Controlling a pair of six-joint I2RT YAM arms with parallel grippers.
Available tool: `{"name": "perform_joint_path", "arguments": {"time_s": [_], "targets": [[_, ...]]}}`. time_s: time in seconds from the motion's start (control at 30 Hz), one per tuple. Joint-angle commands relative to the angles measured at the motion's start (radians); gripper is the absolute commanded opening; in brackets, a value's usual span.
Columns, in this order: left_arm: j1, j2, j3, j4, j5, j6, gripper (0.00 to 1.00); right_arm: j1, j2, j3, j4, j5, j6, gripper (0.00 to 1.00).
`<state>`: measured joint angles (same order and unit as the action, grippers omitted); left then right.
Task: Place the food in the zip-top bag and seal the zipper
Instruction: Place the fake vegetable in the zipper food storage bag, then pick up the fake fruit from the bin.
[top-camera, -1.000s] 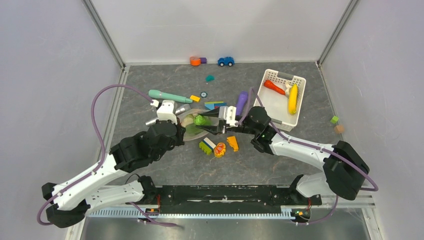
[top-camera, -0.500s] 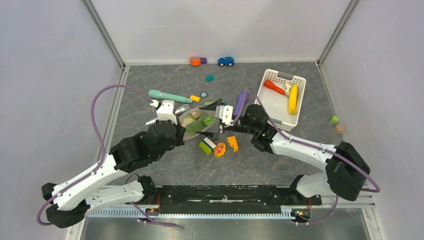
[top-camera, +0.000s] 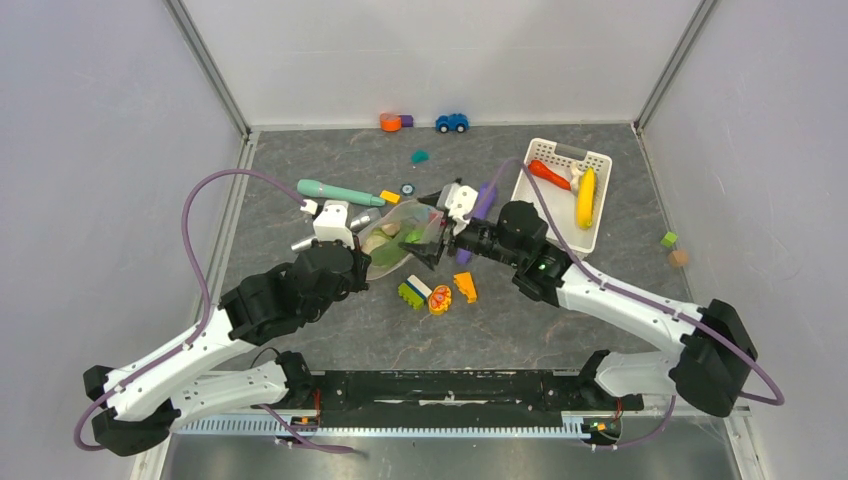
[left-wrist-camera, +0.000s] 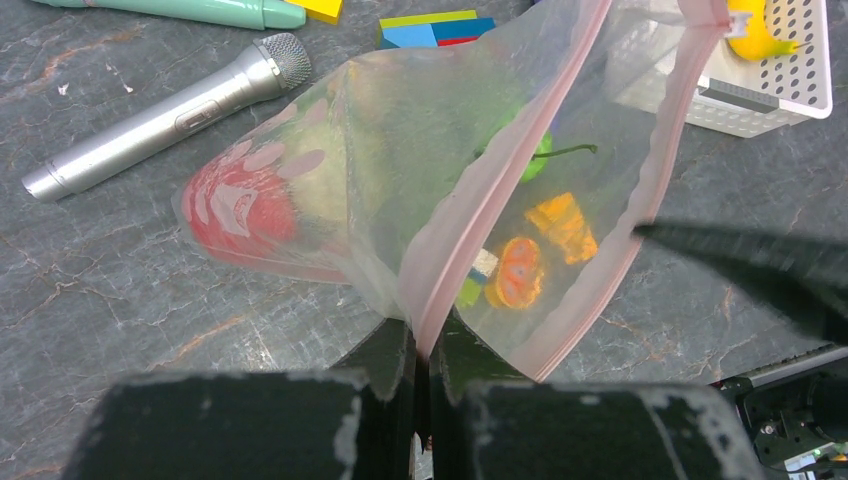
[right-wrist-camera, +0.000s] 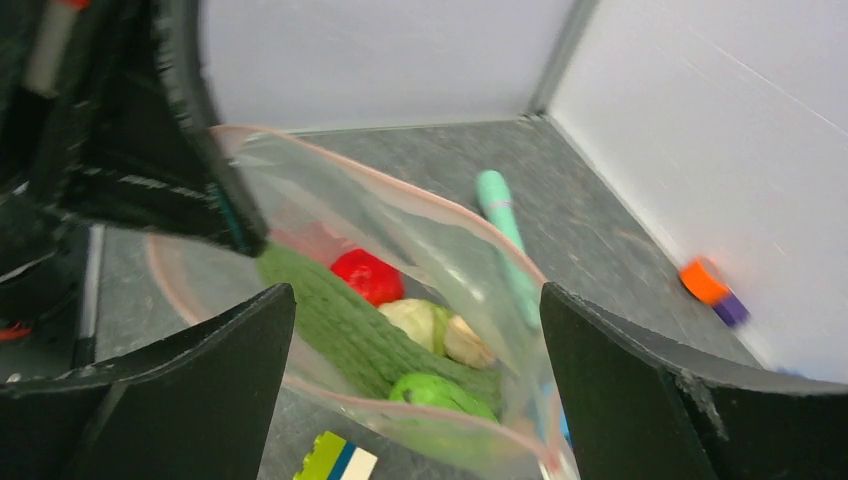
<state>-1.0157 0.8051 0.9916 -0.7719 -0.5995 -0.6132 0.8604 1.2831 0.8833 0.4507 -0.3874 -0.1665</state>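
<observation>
My right gripper goes to the right in the top view and down onto the banana's far end (top-camera: 588, 180) next, because that food still lies in the basket.
The zip-top bag (left-wrist-camera: 420, 150) lies at the middle of the table, its mouth lifted toward the right. My left gripper (left-wrist-camera: 428, 335) is shut on the zipper (left-wrist-camera: 500, 190), the pink strip. Through the open mouth the right wrist view shows food inside: a long green cucumber (right-wrist-camera: 350, 320), a red tomato (right-wrist-camera: 365, 275), a pale cabbage (right-wrist-camera: 420, 320), a beige piece (right-wrist-camera: 468, 342) and a bright green piece (right-wrist-camera: 440, 392). My right gripper (right-wrist-camera: 415, 340) is open, its fingers on either side of the mouth, holding nothing. A banana (top-camera: 585, 197) and a carrot (top-camera: 548, 174) lie in the white basket (top-camera: 600, 215).
Building blocks (top-camera: 414, 291) and orange pieces (top-camera: 465, 287) lie just in front of the bag. A silver toy microphone (left-wrist-camera: 170, 115) and a teal stick (top-camera: 340, 192) lie to its left rear, and a purple stick (top-camera: 483, 205) lies to its right. A toy car (top-camera: 452, 122) sits at the back wall.
My right gripper opened and let the green piece drop into the bag, then drew back toward the right rear. The bag's mouth rose. The left arm held still.
</observation>
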Motion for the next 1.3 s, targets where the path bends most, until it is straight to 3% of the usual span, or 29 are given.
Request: {"name": "perform_joint_path", "arguments": {"time_s": [0.0,0.13,0.33,0.47,0.67,0.87,1.1,1.27], "targets": [[0.006,0.004,0.005,0.033,-0.014,-0.022,0.02,-0.018,-0.093,0.034,-0.044,0.313,0.123,0.98],[0.007,0.011,0.005,0.033,-0.011,-0.02,0.02,-0.095,-0.145,0.032,-0.095,0.433,0.165,0.98],[0.006,0.018,0.005,0.033,-0.008,-0.02,0.02,-0.337,-0.145,0.031,-0.134,0.411,0.329,0.98],[0.007,0.018,0.005,0.033,-0.008,-0.02,0.02,-0.466,-0.081,0.089,-0.208,0.464,0.34,0.98],[0.008,0.018,0.004,0.033,-0.002,-0.024,0.02,-0.632,0.128,0.257,-0.39,0.487,0.313,0.98],[0.007,0.027,0.005,0.033,-0.011,-0.017,0.02,-0.732,0.418,0.515,-0.615,0.643,0.213,0.97],[0.006,0.026,0.007,0.033,-0.014,-0.015,0.02,-0.773,0.625,0.616,-0.624,0.84,0.101,0.96],[0.007,0.026,0.008,0.033,-0.016,-0.011,0.02,-0.796,0.687,0.614,-0.574,0.874,0.096,0.89]]}}
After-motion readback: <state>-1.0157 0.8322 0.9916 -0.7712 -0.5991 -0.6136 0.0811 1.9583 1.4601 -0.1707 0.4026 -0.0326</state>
